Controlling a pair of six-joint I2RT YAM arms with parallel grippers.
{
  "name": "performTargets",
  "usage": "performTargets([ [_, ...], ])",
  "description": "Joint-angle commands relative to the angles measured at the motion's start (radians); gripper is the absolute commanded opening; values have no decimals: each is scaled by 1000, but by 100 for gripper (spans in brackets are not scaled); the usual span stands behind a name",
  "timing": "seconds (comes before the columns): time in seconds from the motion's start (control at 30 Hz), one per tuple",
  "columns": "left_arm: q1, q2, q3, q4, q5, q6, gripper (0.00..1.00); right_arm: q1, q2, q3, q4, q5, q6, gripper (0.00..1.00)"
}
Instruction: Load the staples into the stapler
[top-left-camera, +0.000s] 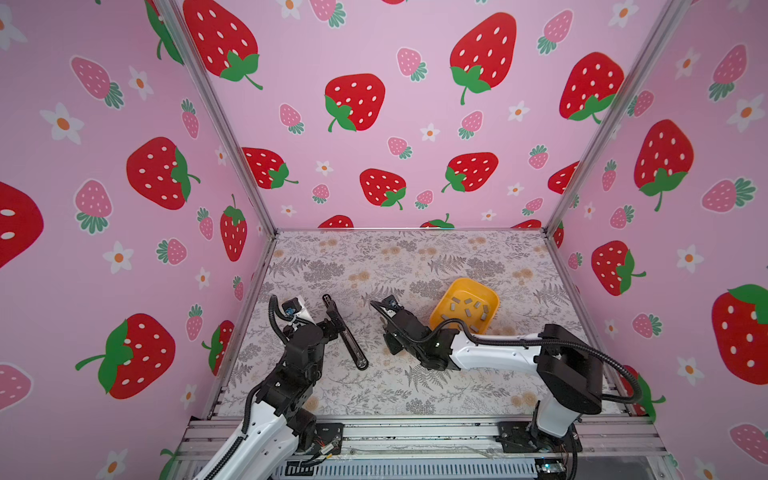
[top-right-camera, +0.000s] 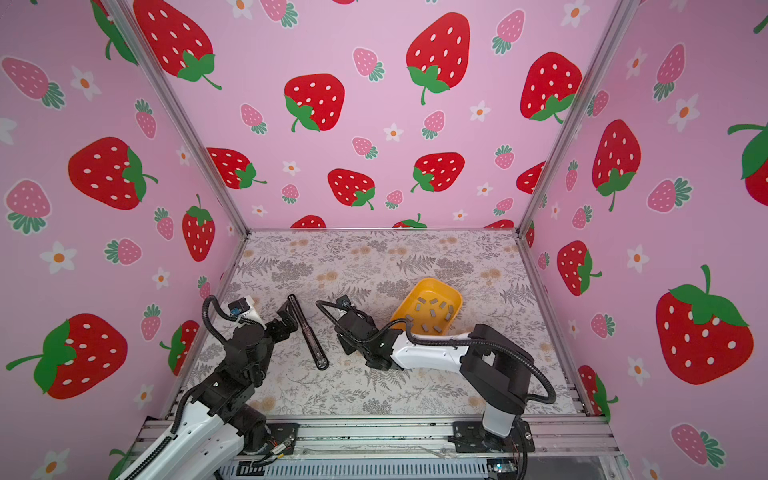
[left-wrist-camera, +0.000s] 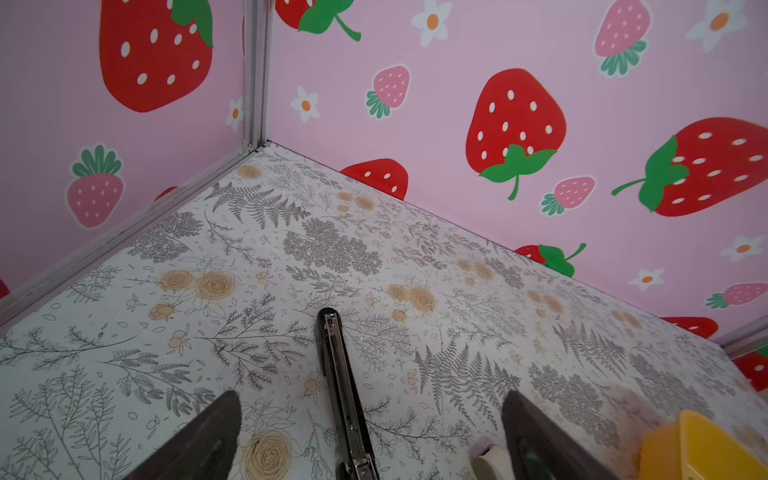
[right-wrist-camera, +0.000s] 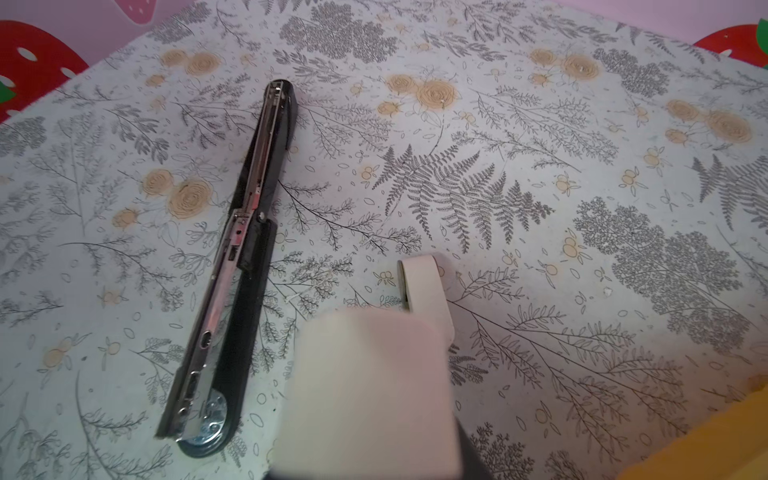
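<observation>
My right gripper is going to move down and outward next onto bare tabletop (top-right-camera: 380, 310) (right-wrist-camera: 560, 320) beside the yellow bowl and release the white piece, since this empty patch is below and outward.
The black stapler (top-left-camera: 347, 336) (top-right-camera: 309, 336) lies folded open flat on the floral table, its metal channel (right-wrist-camera: 249, 208) facing up. My left gripper (top-left-camera: 332, 322) (left-wrist-camera: 372, 397) is open wide and hovers well above the table by the stapler (left-wrist-camera: 332, 353) without touching it. Several small grey staples (top-left-camera: 467, 311) (top-right-camera: 432, 313) lie loose in a yellow bowl. My right gripper (top-left-camera: 394, 349) (right-wrist-camera: 399, 299) hangs low between the stapler and the bowl. Its dark fingers (right-wrist-camera: 424, 286) are close together, with a white block-like object held between them.
The yellow bowl (top-left-camera: 457, 289) (top-right-camera: 424, 286) stands tilted to the right of the middle, just behind my right forearm. Pink strawberry-print walls close the table on the left, back and right. A metal rail (top-left-camera: 415, 432) runs along the front edge.
</observation>
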Motion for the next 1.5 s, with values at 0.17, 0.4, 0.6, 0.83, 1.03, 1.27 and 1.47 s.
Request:
performTargets([
  [0.17, 7, 9, 15, 140, 67, 36, 99, -150, -1, 57, -95, -4, -22, 0],
  [0.4, 8, 55, 31, 149, 113, 51, 99, -274, 77, 118, -157, -81, -60, 0],
  [0.6, 7, 74, 43, 146, 136, 56, 99, -324, 186, 189, -204, -108, -75, 0],
  [0.83, 8, 80, 42, 152, 142, 64, 99, -331, 293, 259, -229, -168, -83, 0],
  [1.03, 9, 73, 41, 151, 142, 65, 99, -330, 325, 285, -237, -182, -73, 0],
  [1.27, 9, 76, 44, 152, 148, 65, 99, -331, 330, 293, -241, -176, -65, 15],
  [1.47, 7, 74, 41, 158, 156, 72, 99, -332, 313, 288, -241, -170, -57, 31],
])
